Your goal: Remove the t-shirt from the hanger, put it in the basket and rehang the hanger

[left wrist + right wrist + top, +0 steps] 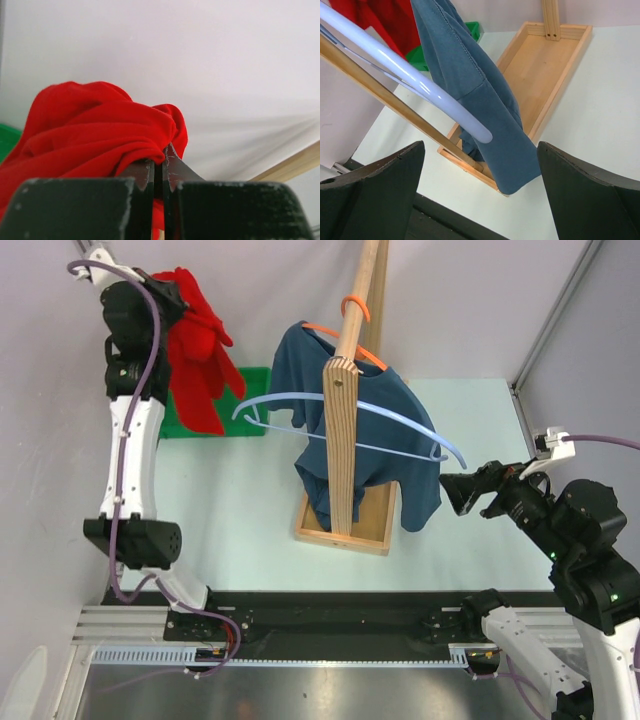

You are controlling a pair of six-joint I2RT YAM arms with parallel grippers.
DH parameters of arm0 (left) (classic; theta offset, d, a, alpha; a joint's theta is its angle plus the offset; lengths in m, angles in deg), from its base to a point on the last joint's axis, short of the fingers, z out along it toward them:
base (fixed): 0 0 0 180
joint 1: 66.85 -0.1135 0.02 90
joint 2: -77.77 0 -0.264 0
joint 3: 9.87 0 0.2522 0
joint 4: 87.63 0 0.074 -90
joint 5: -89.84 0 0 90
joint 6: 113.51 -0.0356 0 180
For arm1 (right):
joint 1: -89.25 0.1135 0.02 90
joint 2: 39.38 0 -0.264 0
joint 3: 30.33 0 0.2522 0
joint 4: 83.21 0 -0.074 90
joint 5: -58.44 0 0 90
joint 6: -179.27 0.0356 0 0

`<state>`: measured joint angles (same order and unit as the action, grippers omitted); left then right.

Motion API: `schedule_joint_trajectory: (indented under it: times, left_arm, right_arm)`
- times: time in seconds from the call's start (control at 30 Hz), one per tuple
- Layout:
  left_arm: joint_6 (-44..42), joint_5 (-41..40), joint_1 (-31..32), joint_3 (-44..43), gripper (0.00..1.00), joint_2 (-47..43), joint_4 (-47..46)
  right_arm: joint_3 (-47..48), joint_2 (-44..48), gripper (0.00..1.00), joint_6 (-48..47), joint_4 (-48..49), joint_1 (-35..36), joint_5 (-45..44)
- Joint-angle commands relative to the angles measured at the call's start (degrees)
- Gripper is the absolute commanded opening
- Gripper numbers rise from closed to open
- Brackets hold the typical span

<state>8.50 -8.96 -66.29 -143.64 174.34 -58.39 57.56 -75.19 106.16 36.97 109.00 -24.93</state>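
Note:
The left gripper lowers with the red t-shirt onto the green tray next and releases the cloth there, because the light-blue hanger already hangs bare.
A red t-shirt hangs bunched at the far left, and my left gripper is shut on its upper folds. In the left wrist view the red cloth is pinched between the closed fingers of the left gripper. A bare light-blue hanger hangs from the wooden rack. My right gripper stands open just right of the hanger's right tip, holding nothing. In the right wrist view the hanger tip lies ahead of the right gripper, apart from both fingers.
A dark blue t-shirt hangs on an orange hanger on the same rack, draping into the rack's wooden base tray. A green basket lies on the table beneath the red shirt. A wall and metal frame stand at the right.

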Motion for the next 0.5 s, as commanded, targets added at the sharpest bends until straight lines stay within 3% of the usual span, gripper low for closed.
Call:
schedule_joint_trajectory:
  times: [0.0,0.07,0.2,0.27,0.47]
  left_arm:
    - [0.5,-0.4,-0.4,-1.6,0.00,4.1,0.9]
    - [1.9,-0.1,-0.4,3.7,0.00,2.4,-3.1]
    - [6.3,-1.4,-0.4,24.1,0.00,-1.7,-14.7]
    - [8.1,-2.1,-0.4,28.1,0.00,-1.9,-20.2]
    - [12.7,-1.9,-0.4,32.7,0.00,1.9,-23.8]
  right_arm:
    - [1.8,-0.7,0.99,-0.4,0.5,-0.2,-0.5]
    - [2.0,-1.2,0.99,-0.2,0.2,-0.1,-0.2]
    - [2.1,-1.1,0.99,-0.4,-0.3,-0.1,-0.1]
    - [2.2,-1.2,0.99,-0.7,-0.7,-0.1,-0.4]
    - [1.8,-1.9,0.99,-1.0,-0.6,-0.2,-0.3]
